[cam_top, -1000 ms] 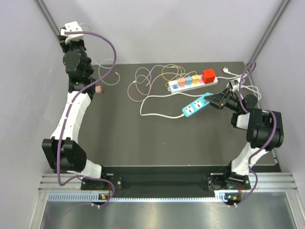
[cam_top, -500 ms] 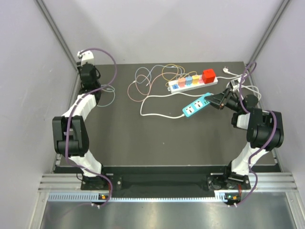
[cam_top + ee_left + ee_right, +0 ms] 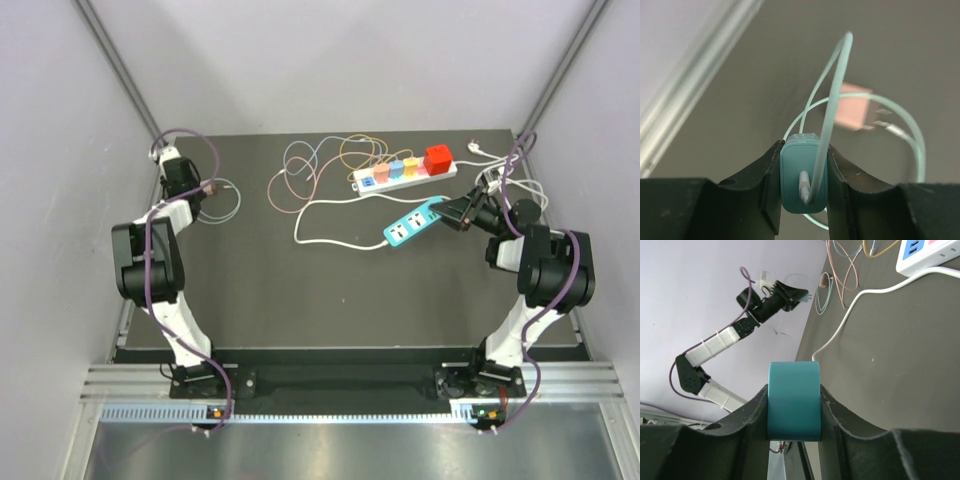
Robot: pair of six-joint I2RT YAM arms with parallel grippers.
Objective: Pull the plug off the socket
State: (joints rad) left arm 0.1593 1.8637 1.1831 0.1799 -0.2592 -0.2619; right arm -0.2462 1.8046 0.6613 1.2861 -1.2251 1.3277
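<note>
The plug is already off, so my right gripper next needs to move back and down to release the power strip on the bare tabletop below it, nearer my base.
A small teal plug with a thin teal cable sits between the fingers of my left gripper, which is shut on it low over the back left of the table. The cable loops down onto the mat. The socket, a teal power strip, lies far off at the right. Its near end is clamped in my right gripper, seen from above at the strip's right tip. Plug and socket are well apart.
A white power strip carrying several coloured plugs lies behind the teal one, with tangled coloured cables to its left. A white cord runs from the teal strip. A pink plug rests on the mat under my left gripper.
My left arm has come down from high at the back left corner to just above the mat, still holding the teal plug. The right arm and the teal strip have stayed put.
</note>
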